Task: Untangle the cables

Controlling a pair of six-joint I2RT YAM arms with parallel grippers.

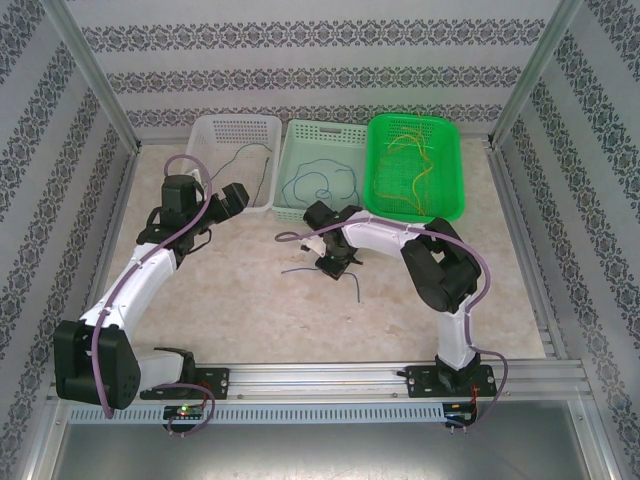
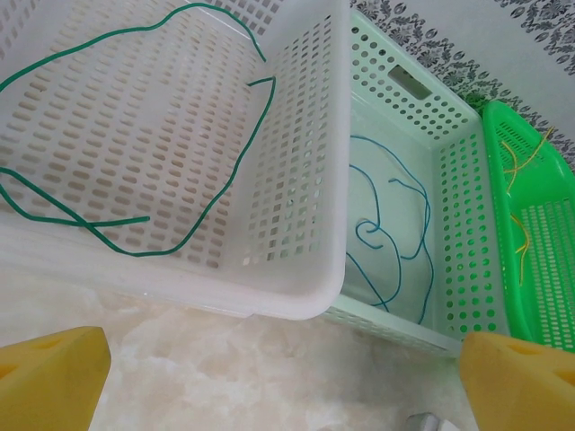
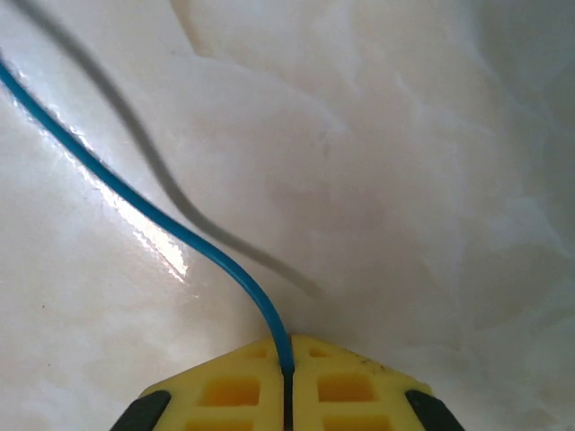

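Next, my right gripper carries the thin blue cable (image 1: 296,269) up and outward over the pale green basket (image 1: 333,178) and releases it, because blue cables already lie inside.
My right gripper (image 1: 331,262) is low over the middle of the table, jaws shut on a thin blue cable (image 3: 180,229) that runs out from between the yellow pads (image 3: 350,386) across the tabletop. From above, that cable (image 1: 296,269) trails out on both sides of the gripper. My left gripper (image 1: 238,198) hangs open in front of the white basket, its yellow fingers (image 2: 54,368) wide apart with nothing between them. A dark green cable (image 2: 225,180) lies in the white basket, blue cables (image 2: 395,233) in the pale green one, yellow cables (image 1: 410,165) in the bright green one.
Three baskets stand side by side along the back wall: white (image 1: 262,122), pale green (image 1: 290,150) and bright green (image 1: 455,170). Patterned walls and metal posts close the table on three sides. A metal rail with the arm bases runs along the near edge.
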